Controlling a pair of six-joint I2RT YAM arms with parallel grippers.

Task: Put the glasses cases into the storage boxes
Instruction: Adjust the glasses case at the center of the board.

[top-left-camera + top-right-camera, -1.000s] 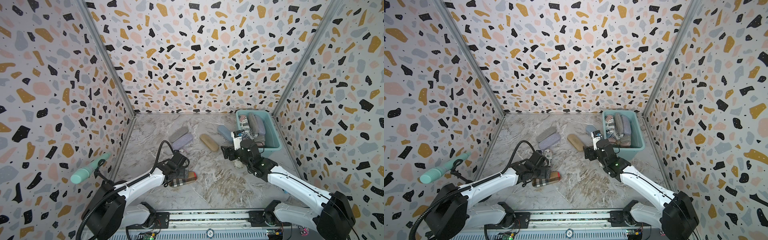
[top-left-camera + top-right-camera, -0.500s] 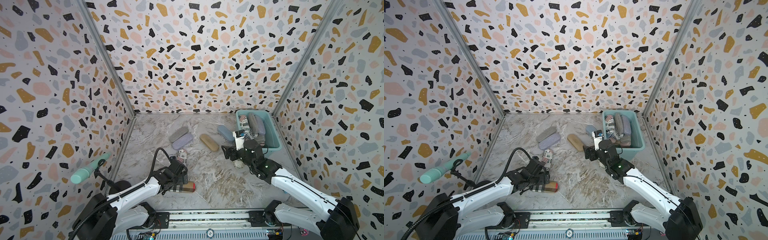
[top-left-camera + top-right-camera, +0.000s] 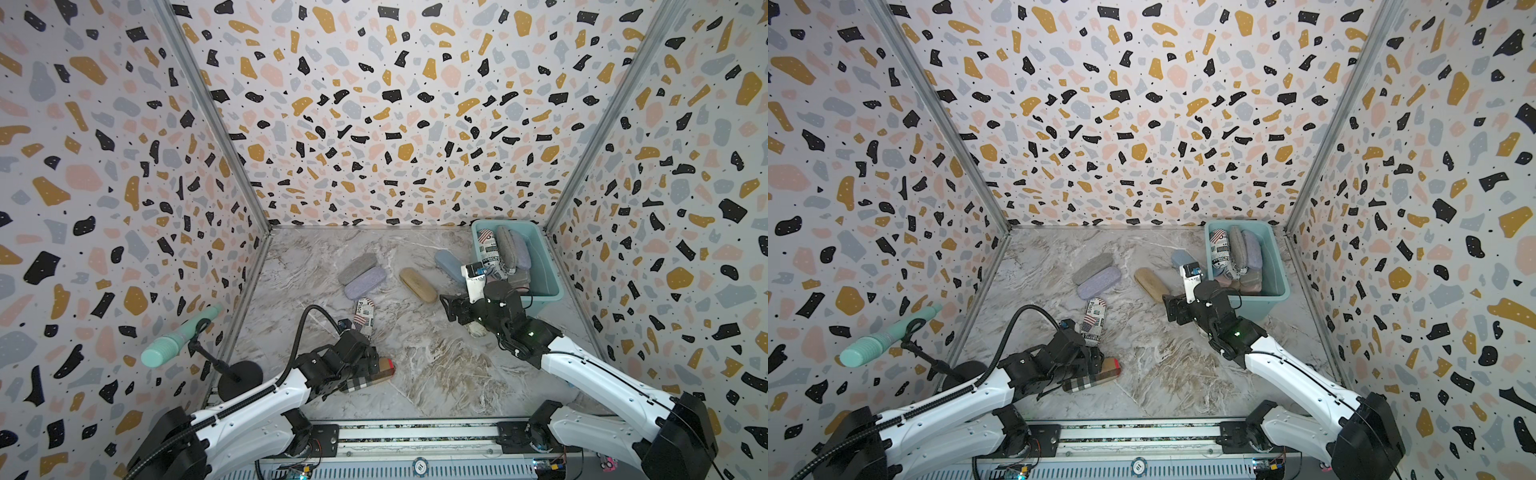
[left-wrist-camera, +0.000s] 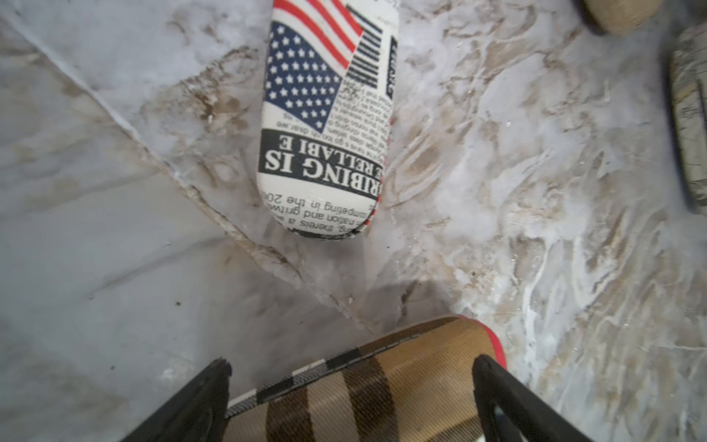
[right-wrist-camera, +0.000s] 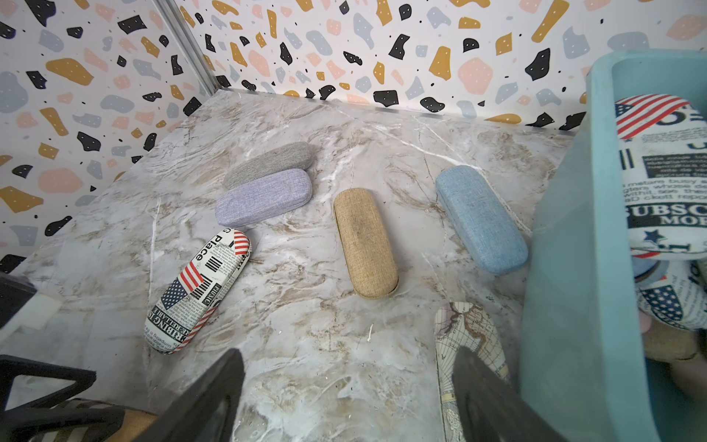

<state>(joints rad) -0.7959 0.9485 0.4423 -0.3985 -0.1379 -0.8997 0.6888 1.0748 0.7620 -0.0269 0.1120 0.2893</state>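
Note:
My left gripper next draws back and down onto the brown plaid case's middle (image 3: 368, 380) (image 4: 342, 408) and closes, as it lies below my open fingers, nearer the base.
A brown plaid glasses case (image 4: 382, 382) with a red end lies near the table's front, also in both top views (image 3: 370, 376) (image 3: 1096, 376). My left gripper (image 4: 350, 375) stands open, its jaws straddling that case. The right gripper (image 5: 346, 363) is open over bare table beside the teal storage box (image 3: 548, 266) (image 5: 566, 268). A map-print case (image 5: 465, 329) lies next to one of its fingers. Grey (image 3: 357, 263), lilac (image 3: 365, 282), tan (image 3: 417, 284), blue (image 3: 449, 264) and newspaper-print (image 3: 365, 316) cases lie on the table. Several cases fill the box.
A mint-green ribbed cylinder (image 3: 178, 336) on a black stand sits at the front left. Terrazzo walls close in three sides. The arms' rail (image 3: 415, 432) runs along the front edge. The box stands in the back right corner.
The left gripper and the plaid case have shifted toward the front edge, uncovering the newspaper-print case. The right gripper has barely moved.

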